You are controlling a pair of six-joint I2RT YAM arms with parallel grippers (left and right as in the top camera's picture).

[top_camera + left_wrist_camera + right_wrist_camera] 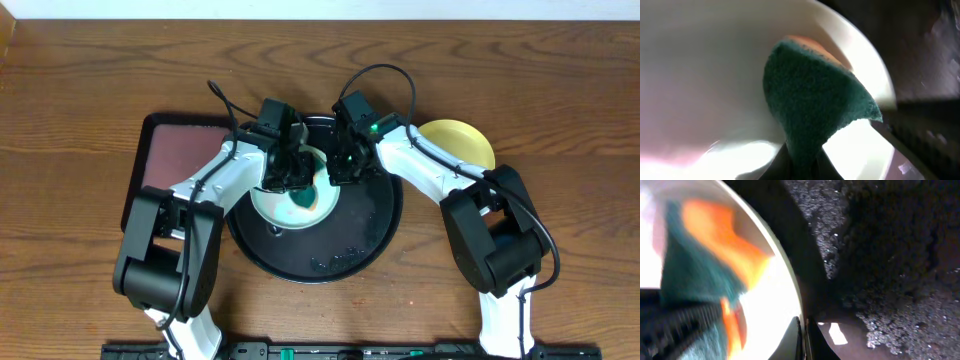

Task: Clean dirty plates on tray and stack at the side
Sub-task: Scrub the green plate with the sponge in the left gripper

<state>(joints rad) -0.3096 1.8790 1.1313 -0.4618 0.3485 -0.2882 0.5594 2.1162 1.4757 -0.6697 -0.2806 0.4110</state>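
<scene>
I should next lift, tilt and lower the plate in my right gripper onto the round black tray (365, 235) and let go of the plate's rim. The inside of the plate is still marked with pink.
A pale mint-green plate (285, 208) lies on the large round black tray (365, 235). My left gripper (290, 178) is shut on the green sponge (815, 105), which is pressed on the plate's inside (700, 75). My right gripper (340, 165) is shut on the plate's right rim (795, 305), with the sponge (695, 280) showing beyond it. A pale yellow plate (458, 142) lies on the bare wood tabletop to the right of the tray. A third plate is not in view.
A smaller rectangular black-rimmed tray with a maroon inside (175, 155) sits left of the round tray, partly under my left arm. Water droplets dot the black tray's surface (890, 255). Bare wood tabletop (560, 100) surrounds both trays.
</scene>
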